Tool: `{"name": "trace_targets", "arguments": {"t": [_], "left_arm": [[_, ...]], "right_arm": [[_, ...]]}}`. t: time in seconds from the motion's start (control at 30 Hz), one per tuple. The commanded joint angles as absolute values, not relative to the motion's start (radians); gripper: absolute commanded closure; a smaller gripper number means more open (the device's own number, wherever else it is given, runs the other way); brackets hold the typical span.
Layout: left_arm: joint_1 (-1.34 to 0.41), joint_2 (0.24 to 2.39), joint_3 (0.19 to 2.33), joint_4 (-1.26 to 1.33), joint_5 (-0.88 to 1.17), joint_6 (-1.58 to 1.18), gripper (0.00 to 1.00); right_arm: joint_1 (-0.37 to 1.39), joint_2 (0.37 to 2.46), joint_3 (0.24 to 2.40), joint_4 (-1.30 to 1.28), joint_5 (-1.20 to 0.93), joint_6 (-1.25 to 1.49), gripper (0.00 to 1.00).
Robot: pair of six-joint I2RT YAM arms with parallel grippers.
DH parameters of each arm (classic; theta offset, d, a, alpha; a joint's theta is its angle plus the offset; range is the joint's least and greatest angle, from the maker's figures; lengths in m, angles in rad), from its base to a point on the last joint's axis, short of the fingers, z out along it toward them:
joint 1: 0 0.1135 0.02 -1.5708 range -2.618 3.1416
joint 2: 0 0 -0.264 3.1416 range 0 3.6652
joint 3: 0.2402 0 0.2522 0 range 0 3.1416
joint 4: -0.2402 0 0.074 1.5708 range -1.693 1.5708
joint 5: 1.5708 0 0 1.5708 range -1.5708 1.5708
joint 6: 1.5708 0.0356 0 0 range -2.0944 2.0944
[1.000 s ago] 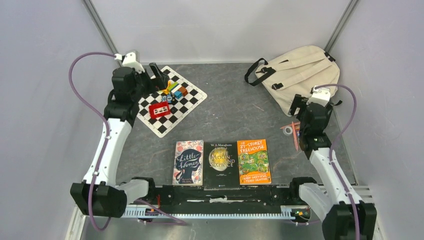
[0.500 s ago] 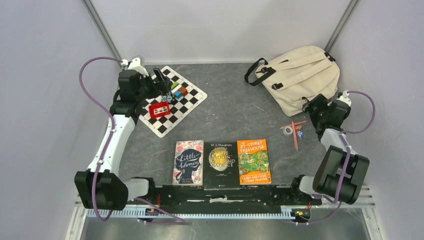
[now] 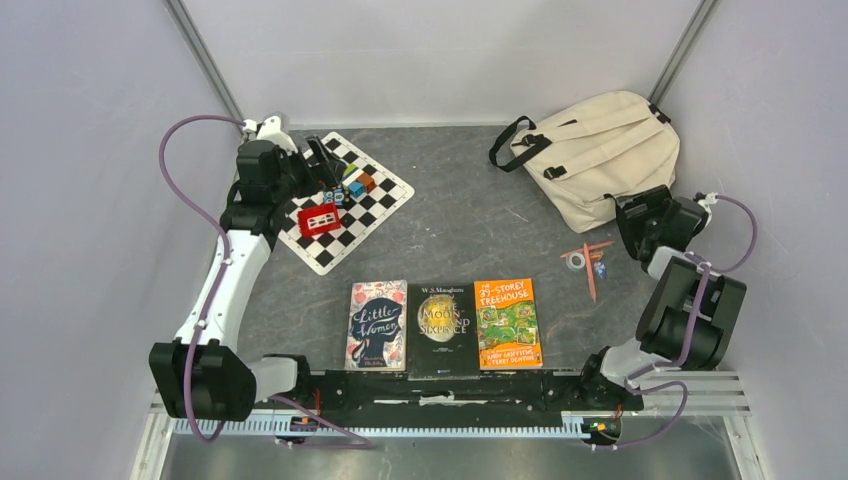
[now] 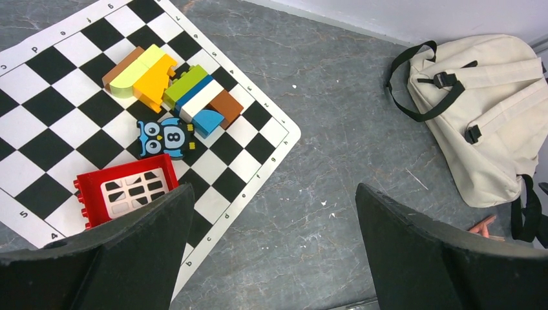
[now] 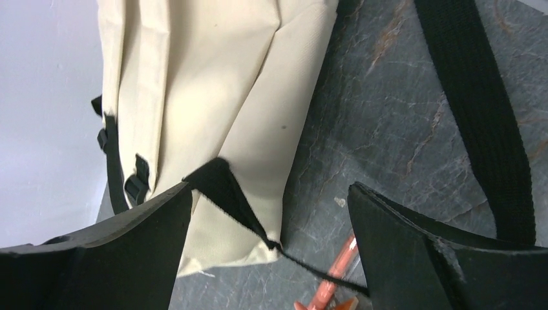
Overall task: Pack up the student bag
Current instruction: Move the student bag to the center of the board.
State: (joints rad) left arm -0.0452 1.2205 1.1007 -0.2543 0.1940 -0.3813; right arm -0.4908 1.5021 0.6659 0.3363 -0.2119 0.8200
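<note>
The right gripper moves outward next, then down over the bag's near edge by the base of the strap, now off-centre between the open fingers.
The cream student bag (image 3: 598, 148) lies flat at the far right of the table, black straps up; it also shows in the left wrist view (image 4: 484, 116) and the right wrist view (image 5: 213, 84). My right gripper (image 3: 633, 216) is open and empty, just beside the bag's near right corner (image 5: 258, 245), above a black strap (image 5: 472, 116). My left gripper (image 3: 322, 155) is open and empty above the chessboard mat (image 3: 340, 200), its fingers (image 4: 129, 258) framing bare table. Three books (image 3: 443, 323) lie side by side at the near edge.
Coloured toy blocks (image 4: 171, 87), an owl tile (image 4: 165, 137) and a red block (image 4: 126, 189) sit on the mat. Orange pencils (image 3: 590, 268), a tape roll (image 3: 576, 261) and a small blue thing lie near the right arm. Grey walls enclose the table.
The right arm has lowered and turned its gripper, which is now at the bag's near right corner. The left arm shifted slightly over the mat, then held still.
</note>
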Motion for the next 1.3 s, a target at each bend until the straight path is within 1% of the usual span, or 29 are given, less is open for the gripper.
{"name": "trace_targets", "arguments": {"t": [0.0,0.33,0.43,0.6,0.67,0.7,0.77,0.83,0.9,0.97,1.0,1.03,1.27], "left_arm": [[-0.040,1.198,1.099,-0.209,0.210,-0.405,0.00],[-0.039,1.210,1.098,-0.205,0.219,-0.409,0.00],[-0.040,1.210,1.099,-0.204,0.222,-0.411,0.00],[-0.040,1.216,1.099,-0.204,0.215,-0.403,0.00],[-0.040,1.228,1.098,-0.199,0.233,-0.407,0.00],[-0.039,1.237,1.098,-0.198,0.245,-0.410,0.00],[-0.041,1.256,1.103,-0.198,0.270,-0.417,0.00],[-0.041,1.266,1.104,-0.196,0.289,-0.423,0.00],[-0.044,1.270,1.102,-0.191,0.303,-0.423,0.00],[-0.049,1.274,1.101,-0.186,0.312,-0.424,0.00],[-0.052,1.277,1.100,-0.183,0.316,-0.424,0.00],[-0.058,1.279,1.098,-0.180,0.323,-0.426,0.00],[-0.126,1.289,1.097,-0.170,0.344,-0.408,0.03]], "right_arm": [[-0.489,1.567,0.754,0.344,-0.145,0.893,0.06],[-0.397,1.735,0.911,0.256,-0.080,0.924,0.10],[-0.384,1.756,0.889,0.252,-0.062,0.964,0.13],[-0.361,1.799,0.870,0.309,-0.074,0.974,0.14],[-0.358,1.815,0.869,0.343,-0.105,0.961,0.21],[-0.358,1.815,0.868,0.352,-0.112,0.948,0.27],[-0.358,1.801,0.862,0.364,-0.116,0.917,0.46],[-0.358,1.774,0.852,0.384,-0.129,0.896,0.61],[-0.358,1.744,0.851,0.400,-0.154,0.882,0.73],[-0.357,1.707,0.850,0.411,-0.174,0.883,0.88],[-0.355,1.684,0.852,0.413,-0.187,0.886,0.97],[-0.353,1.662,0.855,0.413,-0.196,0.893,1.00],[-0.291,1.472,0.869,0.412,-0.225,0.913,1.00]]}}
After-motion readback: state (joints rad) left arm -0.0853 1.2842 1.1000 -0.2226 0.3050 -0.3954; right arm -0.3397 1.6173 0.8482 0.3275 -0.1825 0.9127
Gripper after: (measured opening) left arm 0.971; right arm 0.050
